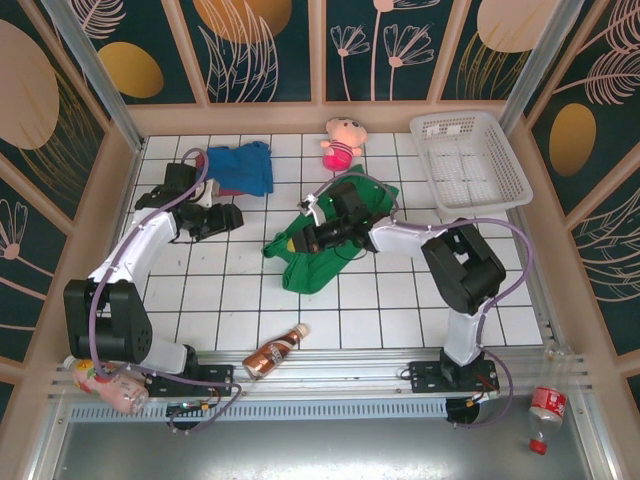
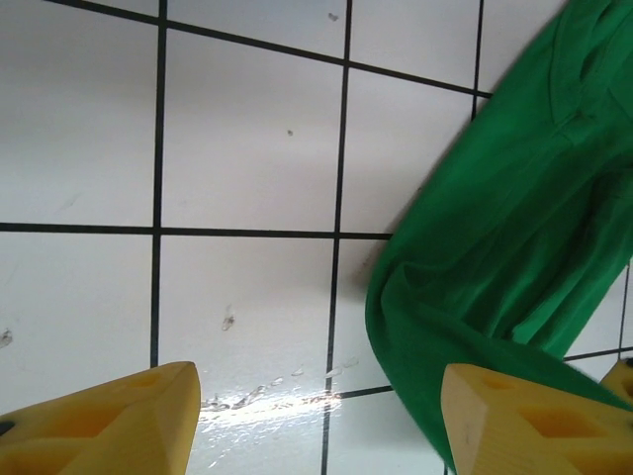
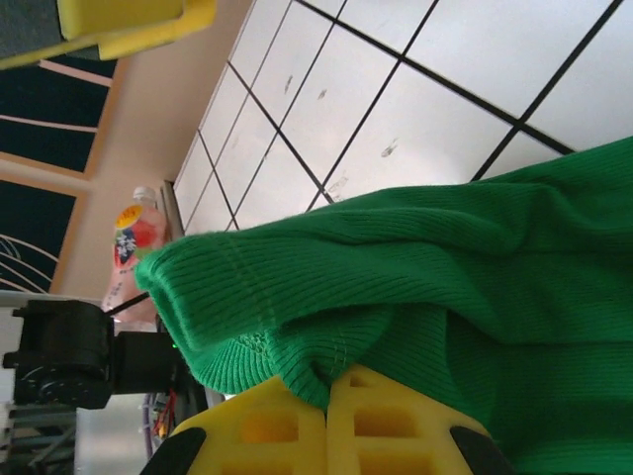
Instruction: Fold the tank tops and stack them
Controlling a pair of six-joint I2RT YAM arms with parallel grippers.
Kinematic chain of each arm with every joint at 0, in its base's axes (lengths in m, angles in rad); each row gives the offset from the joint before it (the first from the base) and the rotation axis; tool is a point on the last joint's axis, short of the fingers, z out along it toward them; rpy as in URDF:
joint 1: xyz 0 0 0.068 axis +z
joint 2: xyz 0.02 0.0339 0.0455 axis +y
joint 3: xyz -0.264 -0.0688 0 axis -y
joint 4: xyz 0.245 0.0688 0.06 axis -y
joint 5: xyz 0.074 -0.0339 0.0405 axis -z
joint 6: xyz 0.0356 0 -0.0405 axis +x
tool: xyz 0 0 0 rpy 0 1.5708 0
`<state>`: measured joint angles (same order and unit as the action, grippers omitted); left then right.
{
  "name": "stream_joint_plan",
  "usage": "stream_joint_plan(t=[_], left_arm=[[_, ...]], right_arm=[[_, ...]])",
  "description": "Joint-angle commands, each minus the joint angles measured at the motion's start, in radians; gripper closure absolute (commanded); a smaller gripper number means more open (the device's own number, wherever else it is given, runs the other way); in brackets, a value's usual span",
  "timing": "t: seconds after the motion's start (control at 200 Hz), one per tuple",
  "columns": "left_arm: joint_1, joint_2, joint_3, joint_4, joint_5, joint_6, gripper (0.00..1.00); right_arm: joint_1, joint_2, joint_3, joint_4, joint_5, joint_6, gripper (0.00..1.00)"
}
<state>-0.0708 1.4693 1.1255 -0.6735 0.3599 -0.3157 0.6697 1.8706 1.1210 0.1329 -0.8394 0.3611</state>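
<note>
My right gripper will next carry the ribbed fold outward toward the plush doll and let go of it over the middle of the green tank top, because the garment's near end lies bunched.
The green tank top point(image 1: 318, 262) lies crumpled mid-table. My right gripper point(image 1: 322, 236) is shut on a fold of its ribbed edge, and the green cloth point(image 3: 445, 267) drapes over the closed fingers point(image 3: 297, 426). The right gripper point(image 3: 331, 384) holds that fold a little above the table. My left gripper point(image 1: 236, 218) stands open to the left of the garment. Its yellow fingers point(image 2: 109, 421) straddle bare tile, and the green tank top's point(image 2: 495, 247) edge reaches the right finger. The left gripper point(image 2: 316, 401) holds nothing. The blue tank top point(image 1: 242, 166) lies at the back left, with a maroon edge point(image 1: 226, 191) showing under it.
A pink plush doll point(image 1: 342, 142) sits at the back centre, beside a white basket point(image 1: 468, 160) at the back right. A brown bottle point(image 1: 275, 352) lies near the front edge. More bottles rest off the table at the front left point(image 1: 100, 380) and front right point(image 1: 545, 410).
</note>
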Motion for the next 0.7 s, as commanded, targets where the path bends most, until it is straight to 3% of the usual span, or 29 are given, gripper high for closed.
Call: stream_joint_plan(t=[0.0, 0.365, 0.695], left_arm=[[0.006, 0.014, 0.035, -0.035, 0.039, 0.009, 0.34], [-0.012, 0.078, 0.048, -0.012, 0.100, -0.012, 0.35], [-0.148, 0.181, 0.061, 0.078, 0.128, -0.077, 0.36]], right_arm=[[-0.053, 0.036, 0.037, -0.013, -0.107, -0.018, 1.00], [-0.205, 0.162, 0.147, -0.133, -0.167, -0.124, 0.99], [-0.280, 0.268, 0.282, -0.271, -0.191, -0.238, 0.97]])
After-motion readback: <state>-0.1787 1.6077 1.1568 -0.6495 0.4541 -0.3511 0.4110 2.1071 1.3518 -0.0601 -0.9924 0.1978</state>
